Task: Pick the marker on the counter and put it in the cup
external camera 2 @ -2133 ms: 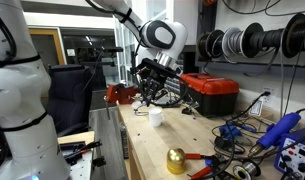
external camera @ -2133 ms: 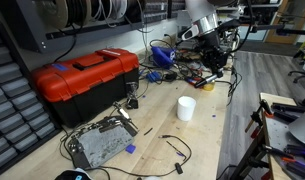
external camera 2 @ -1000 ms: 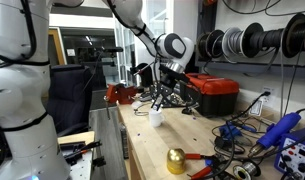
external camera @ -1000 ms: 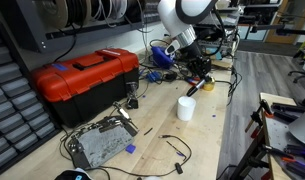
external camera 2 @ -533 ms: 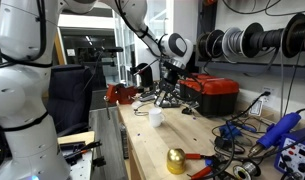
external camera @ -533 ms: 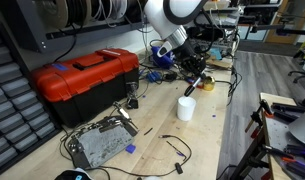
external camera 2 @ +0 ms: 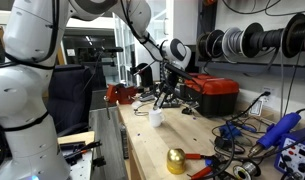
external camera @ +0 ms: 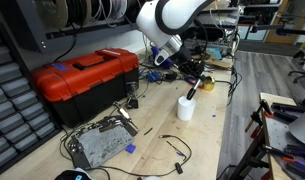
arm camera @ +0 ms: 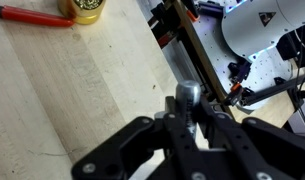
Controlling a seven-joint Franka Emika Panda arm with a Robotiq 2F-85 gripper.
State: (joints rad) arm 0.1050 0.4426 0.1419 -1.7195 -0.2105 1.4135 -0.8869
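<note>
The marker comes down in my gripper next until its black end sits inside the cup's opening.
The white cup stands on the light-wood counter; it also shows in an exterior view. My gripper hangs just above the cup and is shut on the marker, whose black lower end points down at the cup's mouth. In an exterior view the gripper sits just above and behind the cup. In the wrist view the black fingers clamp the marker's grey end; the cup is hidden there.
A red toolbox stands at the back of the counter, also seen in an exterior view. A grey metal box and loose cables lie nearer. A yellow round object and a red-handled tool lie further along the counter.
The arm has swung from the cluttered far end of the counter toward the cup, carrying the marker, and has come down until the marker's end is just over the cup.
</note>
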